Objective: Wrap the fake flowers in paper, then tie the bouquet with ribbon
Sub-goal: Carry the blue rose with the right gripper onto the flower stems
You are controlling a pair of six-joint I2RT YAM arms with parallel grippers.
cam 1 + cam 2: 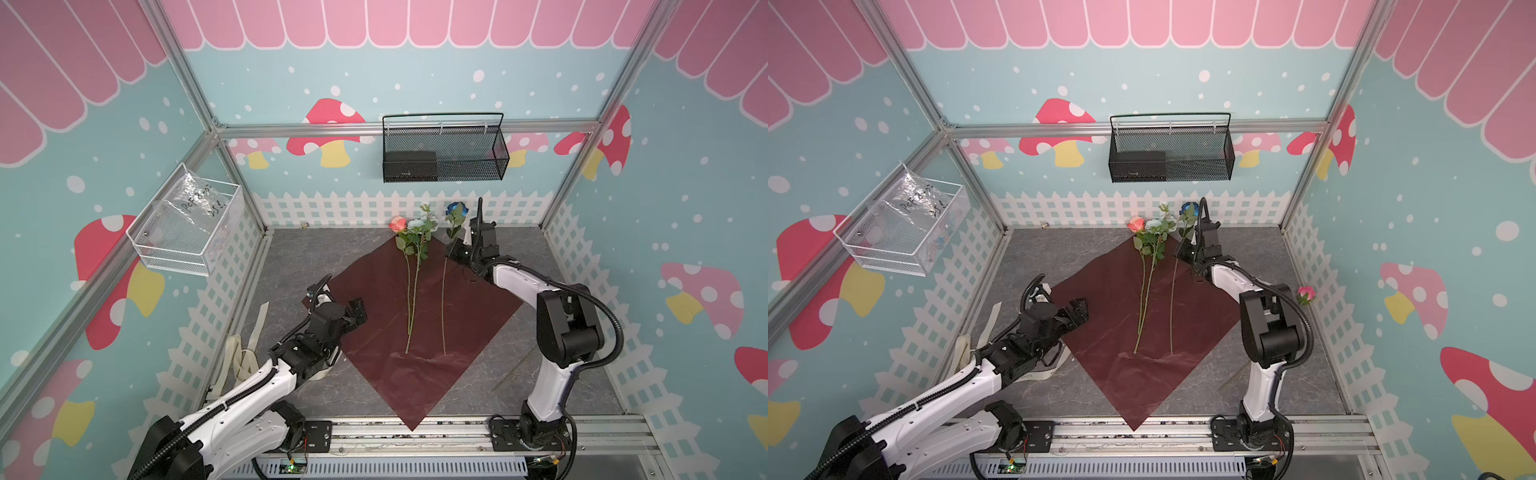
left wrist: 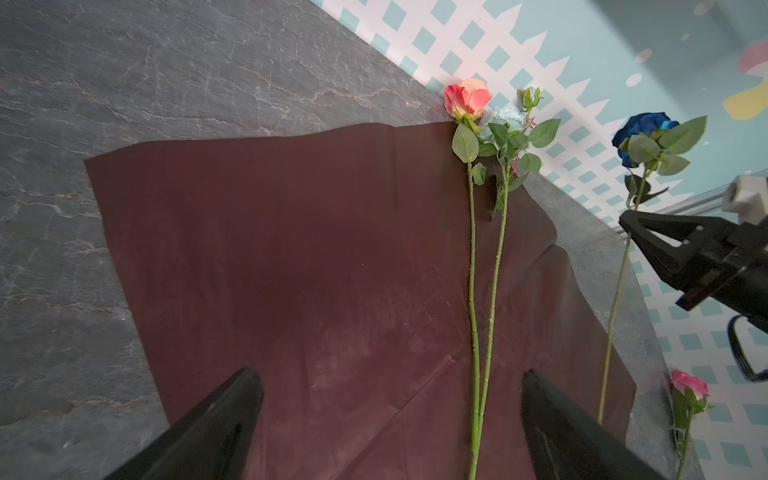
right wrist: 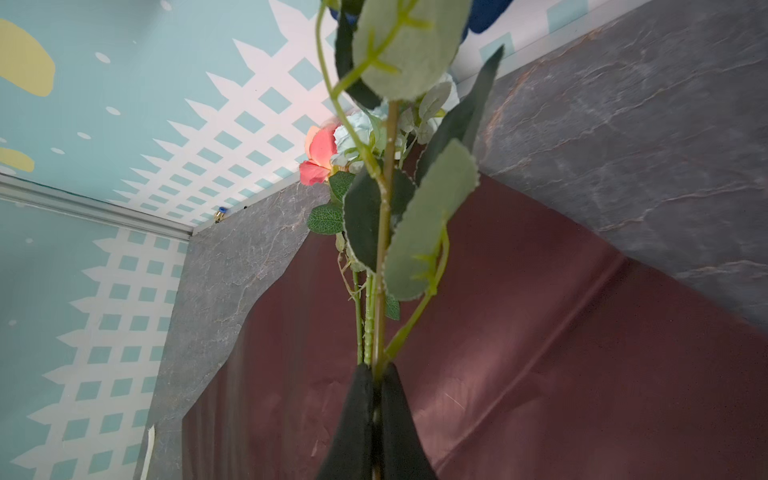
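Observation:
The bare paper (image 3: 438,308) beside the pale blue-white cluster lies below, so my right gripper will next lower the raised blue rose toward the cluster and release its stem.
A dark red wrapping paper (image 1: 415,316) lies spread like a diamond on the grey floor. On it rest a salmon-orange rose (image 1: 397,224) and a pale blue-white cluster (image 1: 415,225), stems side by side. My right gripper (image 1: 448,253) is shut on the stem of the deep blue rose (image 1: 456,208), whose head is raised while the stem's foot touches the paper; in the right wrist view the right gripper (image 3: 376,372) pinches that stem. A pink rose (image 1: 1305,294) lies by the right wall. My left gripper (image 1: 357,311) hovers open over the paper's left corner, and nothing sits between the fingertips of the left gripper (image 2: 390,376).
A cream ribbon (image 1: 245,357) lies on the floor by the left wall, partly under my left arm. A black mesh basket (image 1: 444,149) hangs on the back wall. A white wire basket (image 1: 187,224) with a plastic bag hangs at the left.

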